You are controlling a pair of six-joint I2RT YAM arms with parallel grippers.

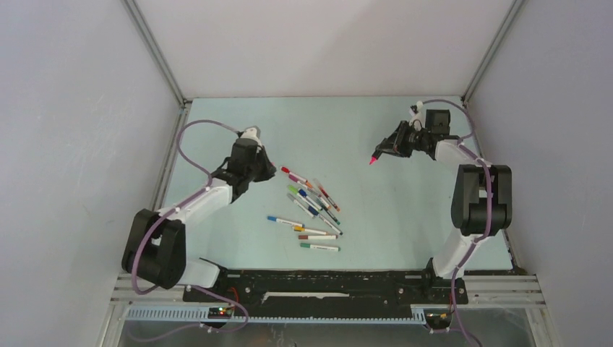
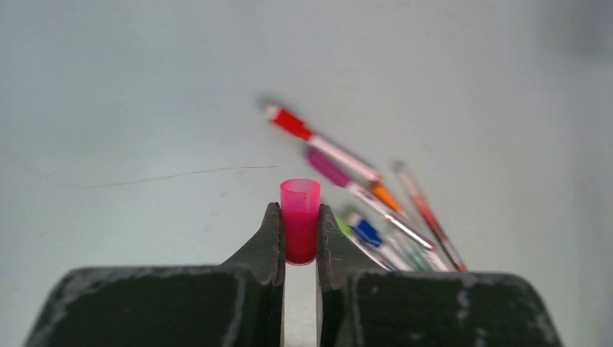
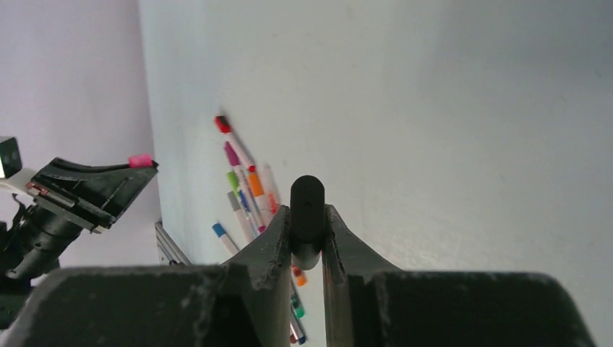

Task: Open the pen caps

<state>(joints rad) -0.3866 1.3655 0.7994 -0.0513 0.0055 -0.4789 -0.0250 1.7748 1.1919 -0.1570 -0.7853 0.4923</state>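
The short black highlighter [image 3: 307, 206] goes onto empty table beyond the pens [image 1: 311, 202] next, and for that my right gripper moves nearly straight down first.
My left gripper [image 2: 300, 235] is shut on the fat bright-pink highlighter cap [image 2: 300, 217], open end pointing away from the camera. In the top view it [image 1: 269, 172] hangs just left of the pile of pens [image 1: 311, 202]. My right gripper [image 3: 307, 231] is shut on the short black highlighter [image 3: 307, 206]. In the top view it [image 1: 383, 150] is raised at the back right, and the highlighter's bare pink tip [image 1: 373, 160] points down-left. The thin white pens [image 2: 347, 173] lie capped on the table. They also show in the right wrist view [image 3: 242, 188].
The pens lie spread from the table's middle toward the front, with some loose ones [image 1: 318, 235] nearest the arm bases. The left gripper with the pink cap [image 3: 140, 160] shows in the right wrist view. Grey walls close in the table on three sides.
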